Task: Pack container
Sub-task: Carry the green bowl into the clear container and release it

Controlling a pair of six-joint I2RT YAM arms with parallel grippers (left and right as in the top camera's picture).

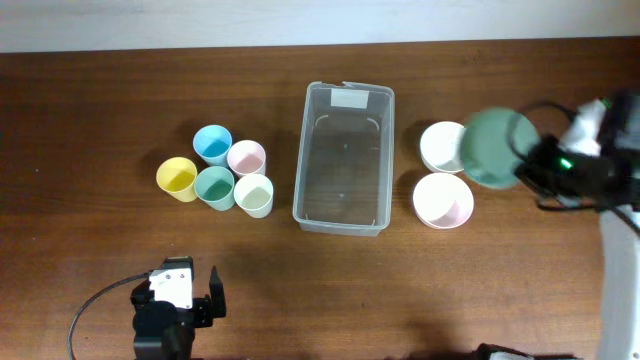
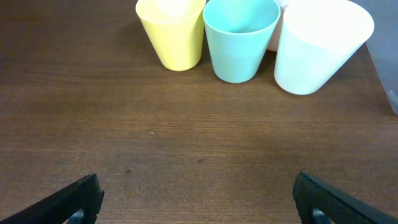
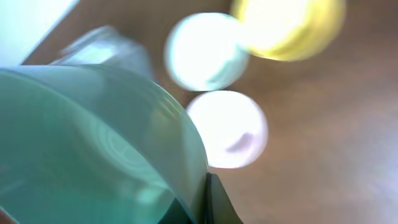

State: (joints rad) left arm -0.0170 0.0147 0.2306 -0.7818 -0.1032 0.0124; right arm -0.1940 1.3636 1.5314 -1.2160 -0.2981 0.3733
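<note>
The right gripper swings the green bowl (image 1: 495, 147) past the white bowl to the container's label end next, then lowers it inside the empty container (image 1: 343, 160).
The clear empty container (image 1: 343, 160) stands mid-table with its white label at the far end; it shows blurred in the right wrist view (image 3: 106, 46). My right gripper (image 1: 530, 165) is shut on the rim of a green bowl (image 1: 495, 147), held tilted above the table to the right of the container. The green bowl fills the left of the right wrist view (image 3: 93, 143), pinched at my fingers (image 3: 202, 208). My left gripper (image 1: 185, 288) is open and empty near the front edge, its fingers (image 2: 199, 199) wide apart over bare wood.
Several pastel cups stand left of the container: yellow (image 1: 177, 178), blue (image 1: 212, 145), pink (image 1: 246, 157), teal (image 1: 214, 186), cream (image 1: 254, 195). A white bowl (image 1: 442, 146) and a pink bowl (image 1: 442, 200) sit right of it. A yellow bowl (image 3: 286, 25) shows blurred.
</note>
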